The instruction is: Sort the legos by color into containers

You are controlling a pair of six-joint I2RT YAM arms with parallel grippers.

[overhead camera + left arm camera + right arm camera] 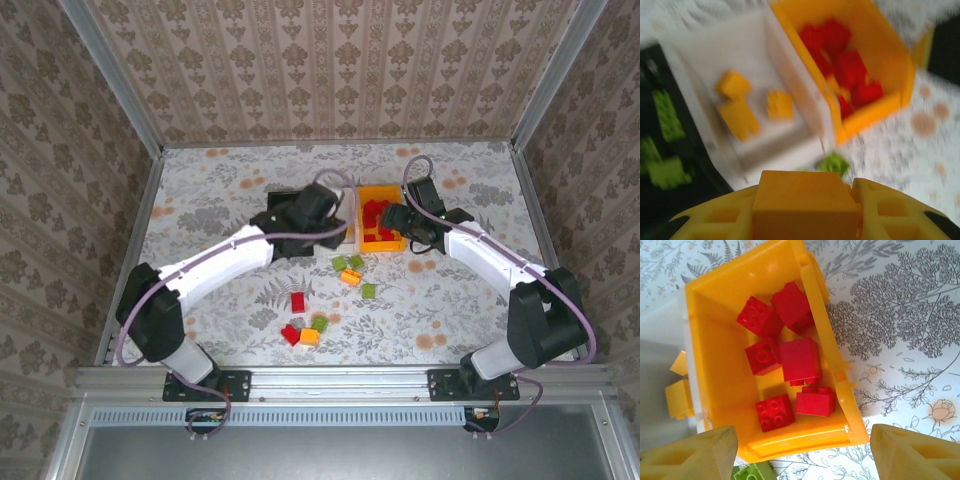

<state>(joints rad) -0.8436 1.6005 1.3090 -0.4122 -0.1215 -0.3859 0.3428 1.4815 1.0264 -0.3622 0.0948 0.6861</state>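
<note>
The left gripper carries its lego outward over the bare far part of the bottom of the white container already holding orange legos and releases it there next.
My left gripper is shut on an orange lego, held just in front of the white container, where three orange legos lie. The black container to its left holds green legos. My right gripper hangs open and empty over the near end of the orange-yellow container, which holds several red legos. In the top view both grippers, left and right, are at the containers, flanking the orange-yellow one.
Loose legos lie on the patterned table in front of the containers: green ones, an orange one, a red one, and a mixed cluster nearer the arm bases. Patterned walls enclose the table.
</note>
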